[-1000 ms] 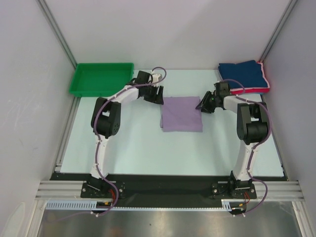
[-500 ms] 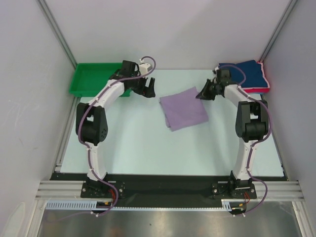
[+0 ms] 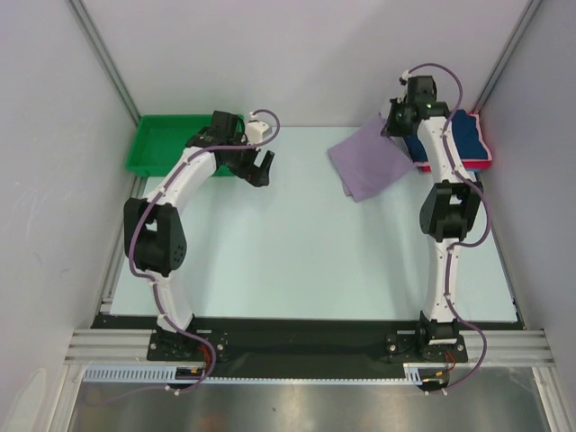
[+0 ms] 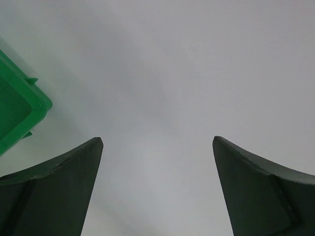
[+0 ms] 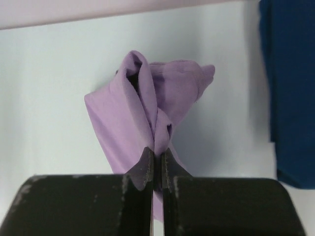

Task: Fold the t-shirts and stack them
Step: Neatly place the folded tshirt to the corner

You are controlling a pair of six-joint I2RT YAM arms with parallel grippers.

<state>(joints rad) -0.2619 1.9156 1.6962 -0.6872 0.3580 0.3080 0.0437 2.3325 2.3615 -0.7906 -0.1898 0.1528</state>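
Note:
My right gripper will next move toward the right in the top view and release the lavender t-shirt [image 3: 370, 160] over the folded navy t-shirt [image 3: 459, 135], as it tops the stack.
My right gripper [image 3: 390, 126] is shut on an edge of the folded lavender t-shirt [image 3: 370, 160] and holds it up off the table, so it hangs bunched below the jaws in the right wrist view [image 5: 147, 113]. The folded navy t-shirt [image 3: 459, 135] lies on the pink-red t-shirt [image 3: 481, 163] at the back right corner; the navy one shows at the right edge of the right wrist view [image 5: 290, 88]. My left gripper [image 3: 265, 167] is open and empty over bare table near the tray, its fingers [image 4: 59, 187] wide apart.
A green plastic tray [image 3: 166, 144] sits at the back left, its corner in the left wrist view [image 4: 19, 113]. Grey walls and metal frame posts close in the table on three sides.
My right gripper has lifted the lavender t-shirt off the table and carried it back and right toward the navy stack. My left arm has drawn back to the left toward the tray.

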